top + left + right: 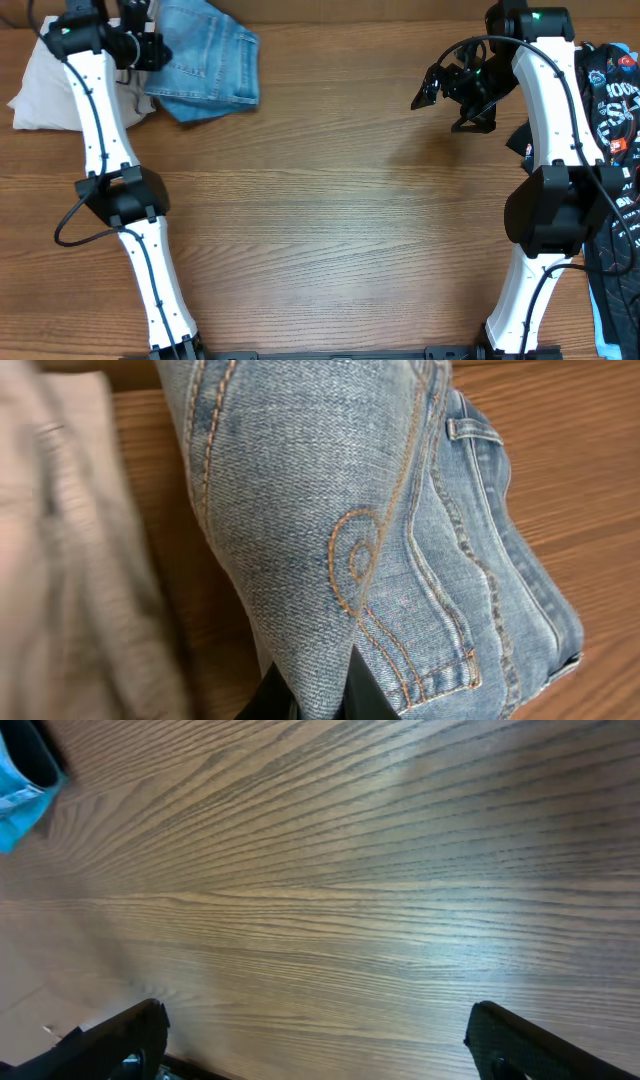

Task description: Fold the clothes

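Note:
The beige trousers lie left of my left gripper in the overhead view, so it next needs to carry the jeans sideways over them and release the fold.
Folded light-blue denim jeans lie at the far left of the table; their stitched back pocket fills the left wrist view. My left gripper is shut on a fold of the jeans at their left edge. Beige trousers lie just left of the jeans and also show in the left wrist view. My right gripper is open and empty above bare wood at the far right. A black printed tee lies at the right edge.
A pale-blue garment peeks out at the lower right edge, and a corner of it shows in the right wrist view. Bare wooden table spans the middle between the two arms.

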`<state>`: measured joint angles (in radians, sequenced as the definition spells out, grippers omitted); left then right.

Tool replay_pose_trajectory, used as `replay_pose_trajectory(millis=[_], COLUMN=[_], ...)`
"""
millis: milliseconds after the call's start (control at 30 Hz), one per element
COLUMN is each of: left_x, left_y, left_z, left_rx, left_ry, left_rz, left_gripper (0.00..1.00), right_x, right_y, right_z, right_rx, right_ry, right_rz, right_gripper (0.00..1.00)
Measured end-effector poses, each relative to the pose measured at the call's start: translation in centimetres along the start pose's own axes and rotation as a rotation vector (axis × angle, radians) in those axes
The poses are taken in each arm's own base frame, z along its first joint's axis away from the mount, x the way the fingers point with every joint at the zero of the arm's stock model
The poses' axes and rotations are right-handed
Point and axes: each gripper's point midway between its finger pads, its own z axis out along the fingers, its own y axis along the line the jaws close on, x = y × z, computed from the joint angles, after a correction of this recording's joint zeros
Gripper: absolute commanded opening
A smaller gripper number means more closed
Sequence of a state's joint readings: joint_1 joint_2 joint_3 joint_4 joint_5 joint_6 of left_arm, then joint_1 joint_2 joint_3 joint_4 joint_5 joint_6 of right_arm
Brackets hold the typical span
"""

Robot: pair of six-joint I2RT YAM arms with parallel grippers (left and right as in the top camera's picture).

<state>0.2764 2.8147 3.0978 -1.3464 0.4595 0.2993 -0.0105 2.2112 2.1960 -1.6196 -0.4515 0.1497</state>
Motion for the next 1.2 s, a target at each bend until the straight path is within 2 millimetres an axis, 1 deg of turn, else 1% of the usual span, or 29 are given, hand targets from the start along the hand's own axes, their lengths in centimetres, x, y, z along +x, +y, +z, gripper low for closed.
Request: replay_pose_trajectory(millis=[100, 200, 333, 400, 500, 667, 767, 867, 1200], left_x=[0.2, 0.2, -0.1, -0.5, -1.4, -3.2, -3.7, -3.7, -2.8], left_y=[1.3, 2.0, 2.5, 2.5, 2.2, 1.9, 2.0, 2.8, 5.9], left_z=[-0.5, -0.8, -1.2, -1.7, -3.1, -6.3, -7.7, -8.3, -9.9], left_rx=[-0.021, -0.032, -0.046, -0.053, -0.07, -0.117, -0.136, -0.153, -0.195], left_ry=[-0.005, -0.013, -0.026, -0.037, -0.059, -0.112, -0.132, -0.141, -0.152], left_rz=[-0.015, -0.021, -0.02, -0.015, -0.002, 0.023, 0.027, 0.02, -0.032], left_gripper=[0.04, 0.04, 0.04, 0.04, 0.04, 0.04, 0.04, 0.04, 0.04], right_x=[0.1, 0.1, 0.1, 0.1, 0.1, 0.1, 0.2, 0.3, 0.3], right_y=[0.0, 0.0, 0.0, 0.0, 0.0, 0.0, 0.0, -0.1, -0.1], right_z=[0.0, 0.0, 0.0, 0.0, 0.0, 0.0, 0.0, 0.0, 0.0], right_rx=[0.0, 0.001, 0.0, 0.001, 0.001, 0.001, 0.002, 0.003, 0.003], right_ry=[0.004, 0.003, 0.004, 0.003, 0.003, 0.005, 0.009, 0.011, 0.012], right_rz=[0.005, 0.006, 0.01, 0.009, 0.009, 0.01, 0.012, 0.013, 0.025], right_gripper=[1.0, 1.0, 1.0, 1.0, 1.0, 1.0, 1.0, 1.0, 1.0])
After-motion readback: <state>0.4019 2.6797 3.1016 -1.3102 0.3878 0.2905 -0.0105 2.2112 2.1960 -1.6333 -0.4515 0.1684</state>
